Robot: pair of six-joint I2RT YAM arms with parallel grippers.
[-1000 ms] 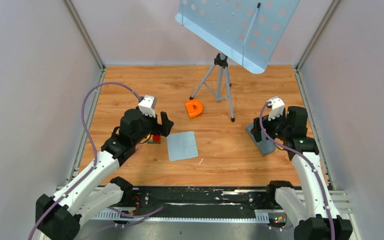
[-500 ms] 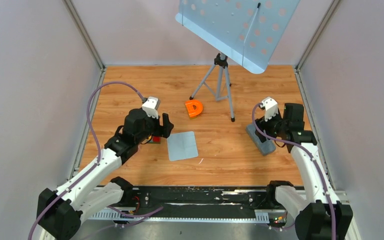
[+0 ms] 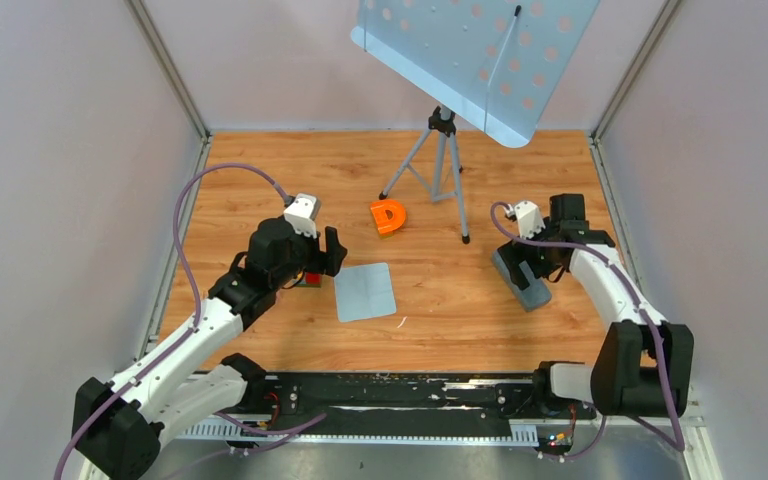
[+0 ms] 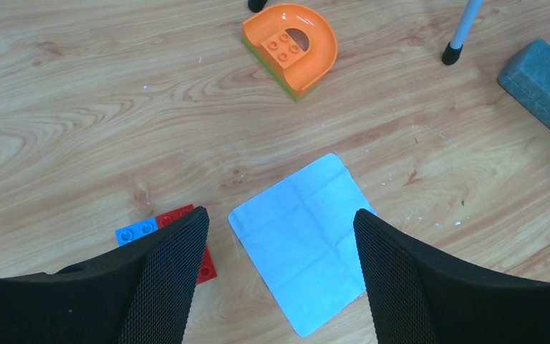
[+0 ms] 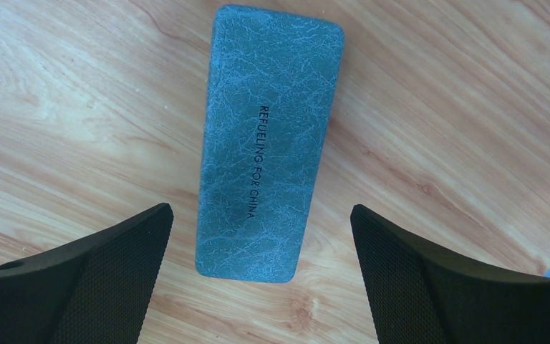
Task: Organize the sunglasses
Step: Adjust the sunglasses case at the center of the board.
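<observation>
My right gripper should go down over the lettered part of the blue-grey case (image 3: 522, 282) (image 5: 255, 179), with one finger beside each long side of the case, because its open fingers are already on either side of the case's width.
The sunglasses do not show in any view. A closed oblong blue-grey case (image 3: 522, 282) lies at the right; in the right wrist view it (image 5: 272, 136) lies flat with printed lettering on its lid. My right gripper (image 3: 540, 262) is open and hovers over the case, the jaws straddling its near end (image 5: 259, 209) without touching. A flat blue-grey square cloth (image 3: 365, 291) lies mid-table. My left gripper (image 3: 332, 250) is open and empty just left of and above the cloth (image 4: 304, 240); in the left wrist view the gripper (image 4: 279, 215) frames it. The case also shows at that view's right edge (image 4: 544, 75).
An orange D-shaped block (image 3: 388, 215) lies behind the cloth. Red and blue bricks (image 3: 308, 279) sit under the left gripper. A tripod (image 3: 442, 170) carrying a perforated blue plate (image 3: 475, 55) stands at the back centre. Walls close in both sides.
My right wrist has come down lower, turning over the case while staying open. The left gripper shifted slightly right early on, then held still.
</observation>
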